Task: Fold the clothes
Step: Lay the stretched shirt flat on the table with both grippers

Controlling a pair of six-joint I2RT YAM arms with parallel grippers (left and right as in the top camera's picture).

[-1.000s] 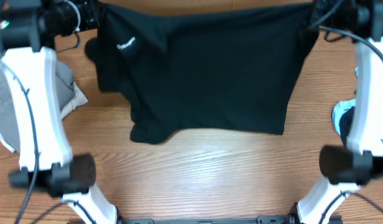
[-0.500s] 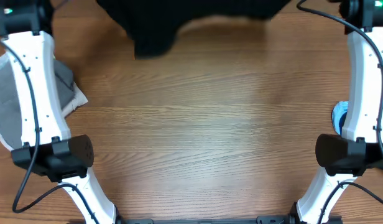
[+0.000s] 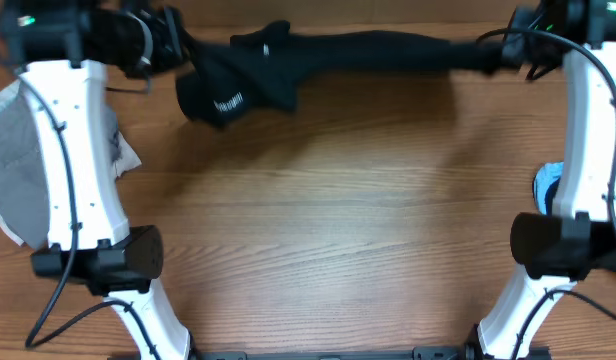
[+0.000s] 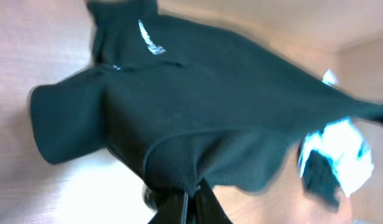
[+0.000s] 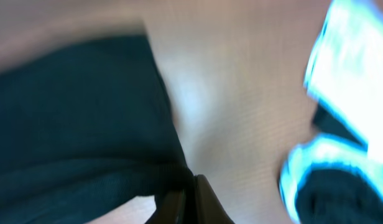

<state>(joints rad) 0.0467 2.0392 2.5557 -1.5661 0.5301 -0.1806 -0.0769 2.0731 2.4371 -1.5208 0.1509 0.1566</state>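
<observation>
My left gripper draws down and back next, spreading the stretched black garment over the table, and releases its end on bare tabletop below the gripper, nearer my base.
The black garment [image 3: 338, 52] with small white lettering [image 3: 229, 103] hangs stretched in a bunched band across the far side of the table, held up between both grippers. My left gripper [image 3: 178, 38] is shut on its left end, and a lobe of cloth droops below it. My right gripper [image 3: 493, 52] is shut on its right end. In the left wrist view the black garment [image 4: 198, 106] fills the frame above the closed fingers [image 4: 190, 199]. In the right wrist view the black garment [image 5: 79, 124] runs into the closed fingers [image 5: 188, 193].
A grey and white garment pile [image 3: 13, 150] lies at the left table edge, behind the left arm. A light blue and black garment [image 3: 548, 188] lies at the right edge, and also shows in the right wrist view [image 5: 341, 143]. Wooden table [image 3: 328, 240] in front.
The garment, first held up and hanging spread between the grippers, was swung back nearly out of view. Now it is more fully in view, bunched into a stretched band between the two grippers at the far side.
</observation>
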